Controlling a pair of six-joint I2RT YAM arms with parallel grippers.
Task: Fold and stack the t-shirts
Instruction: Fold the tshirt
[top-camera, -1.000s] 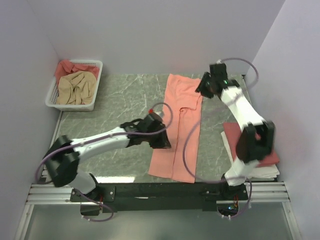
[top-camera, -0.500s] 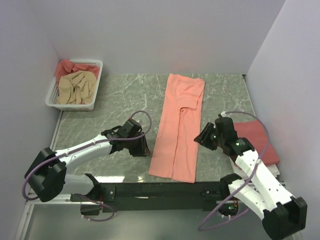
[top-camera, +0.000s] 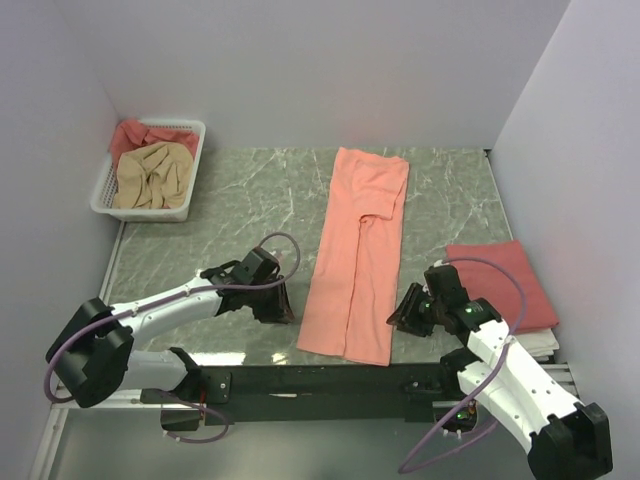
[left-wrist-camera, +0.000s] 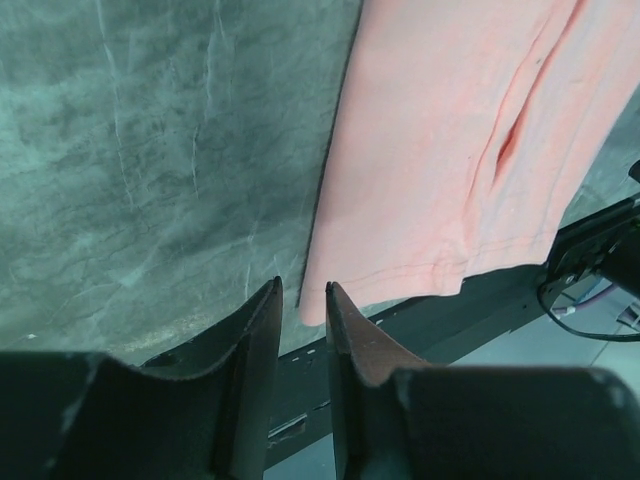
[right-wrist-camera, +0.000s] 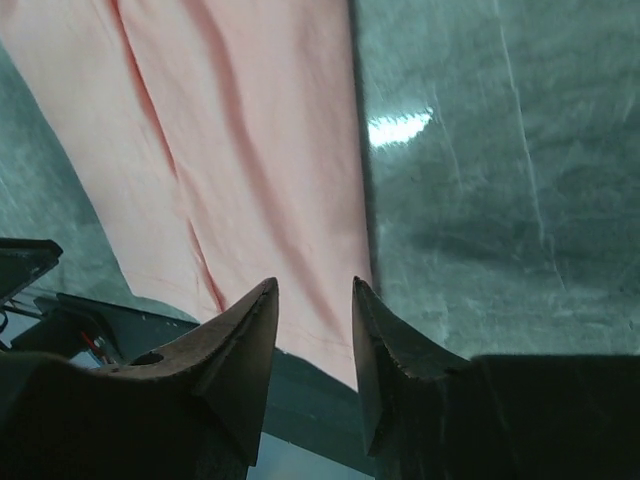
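Note:
My right gripper will next move back and down to the salmon-pink shirt's near corner (top-camera: 387, 361) (right-wrist-camera: 345, 374) facing the rose-red shirt, because the hem there sticks out past the edge of the table.
A salmon-pink t-shirt (top-camera: 358, 255), folded into a long narrow strip, lies flat down the middle of the table. My left gripper (top-camera: 283, 303) is open beside its near left corner; in the left wrist view that gripper (left-wrist-camera: 302, 288) has a narrow empty gap, with the shirt (left-wrist-camera: 450, 150) corner just beyond the tips. My right gripper (top-camera: 400, 315) is open at the near right corner. In the right wrist view it (right-wrist-camera: 313, 285) hangs over the shirt's (right-wrist-camera: 230, 130) hem, holding nothing. A rose-red t-shirt (top-camera: 500, 285) lies folded at the right.
A white lattice basket (top-camera: 196, 160) at the far left holds a crumpled beige shirt (top-camera: 150, 175) and a red one (top-camera: 135, 132). The folded rose-red shirt rests on folded white cloth (top-camera: 535, 342) at the table's right edge. Dark rails run under the near table edge.
My right arm has swung from the shirt's far right end down to its near right corner. My left gripper has slid off the shirt, leftward and nearer. The shirt lies still.

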